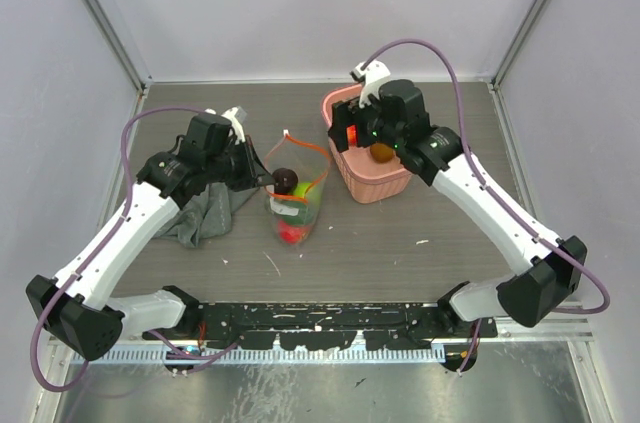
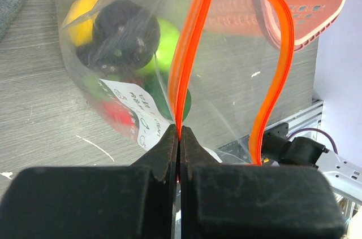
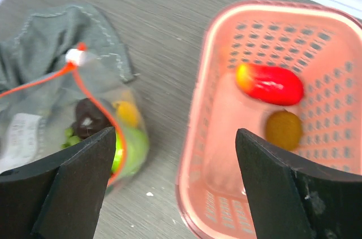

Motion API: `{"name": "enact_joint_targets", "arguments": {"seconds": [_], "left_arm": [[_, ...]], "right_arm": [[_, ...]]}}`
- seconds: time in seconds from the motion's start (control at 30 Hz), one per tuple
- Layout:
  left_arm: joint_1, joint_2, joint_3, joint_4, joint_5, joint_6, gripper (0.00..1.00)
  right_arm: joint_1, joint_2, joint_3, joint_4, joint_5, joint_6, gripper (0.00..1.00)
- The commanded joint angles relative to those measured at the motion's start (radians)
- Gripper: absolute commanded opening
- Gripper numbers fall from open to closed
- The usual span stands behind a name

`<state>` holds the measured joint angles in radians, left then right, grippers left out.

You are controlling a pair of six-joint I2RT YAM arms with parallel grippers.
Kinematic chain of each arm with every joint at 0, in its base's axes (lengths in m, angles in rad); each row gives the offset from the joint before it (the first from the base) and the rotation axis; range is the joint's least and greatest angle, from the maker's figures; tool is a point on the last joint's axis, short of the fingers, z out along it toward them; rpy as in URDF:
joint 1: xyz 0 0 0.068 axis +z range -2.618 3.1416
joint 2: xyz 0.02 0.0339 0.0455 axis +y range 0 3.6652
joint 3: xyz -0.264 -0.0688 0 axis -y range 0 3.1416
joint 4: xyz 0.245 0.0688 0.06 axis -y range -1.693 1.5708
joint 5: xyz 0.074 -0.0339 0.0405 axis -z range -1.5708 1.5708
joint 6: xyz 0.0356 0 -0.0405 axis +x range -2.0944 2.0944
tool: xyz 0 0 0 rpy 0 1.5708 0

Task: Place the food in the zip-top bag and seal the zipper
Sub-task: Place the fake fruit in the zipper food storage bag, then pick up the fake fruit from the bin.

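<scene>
My right gripper is open and needs to go down next into the pink basket, toward the right in the top view, onto the brown round food piece [image 1: 382,152] [image 3: 284,130], which is still outside the bag.
The clear zip-top bag [image 1: 297,205] lies mid-table with its mouth held open, holding dark, yellow, green and red food. Its red-orange zipper [image 2: 189,47] is pinched in my shut left gripper [image 2: 179,137], which shows in the top view [image 1: 262,179] at the bag's left edge. The white slider tab [image 3: 75,56] sits at the far end of the zipper. My right gripper [image 3: 175,154] is open and empty above the pink basket's [image 1: 365,186] left rim. A red-and-yellow food piece [image 3: 270,83] and a brown round one [image 3: 284,129] lie in the basket.
A grey cloth [image 1: 205,211] lies crumpled under and right of my left arm, a little short of the bag. The pink basket [image 3: 215,154] stands right of the bag, with a strip of bare table between them. Walls enclose the table on three sides.
</scene>
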<state>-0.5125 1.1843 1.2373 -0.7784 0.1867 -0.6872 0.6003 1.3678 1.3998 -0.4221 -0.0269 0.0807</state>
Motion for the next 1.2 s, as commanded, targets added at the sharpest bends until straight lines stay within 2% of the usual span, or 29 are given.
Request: {"name": "enact_joint_targets", "arguments": {"seconds": [0.0, 0.43, 0.87, 1.17], "left_arm": [[-0.003, -0.029, 0.007, 0.025, -0.007, 0.021, 0.00], [-0.003, -0.026, 0.006, 0.022, -0.016, 0.027, 0.00], [-0.003, -0.009, 0.013, 0.022, -0.015, 0.029, 0.00], [-0.003, -0.002, 0.010, 0.019, -0.010, 0.025, 0.00]], "right_arm": [[-0.070, 0.004, 0.020, -0.030, 0.084, -0.010, 0.91], [-0.154, 0.143, -0.005, -0.008, 0.274, -0.024, 0.89], [-0.157, 0.324, -0.024, -0.006, 0.404, -0.047, 0.75], [-0.157, 0.439, 0.006, -0.010, 0.466, -0.064, 0.74]]}}
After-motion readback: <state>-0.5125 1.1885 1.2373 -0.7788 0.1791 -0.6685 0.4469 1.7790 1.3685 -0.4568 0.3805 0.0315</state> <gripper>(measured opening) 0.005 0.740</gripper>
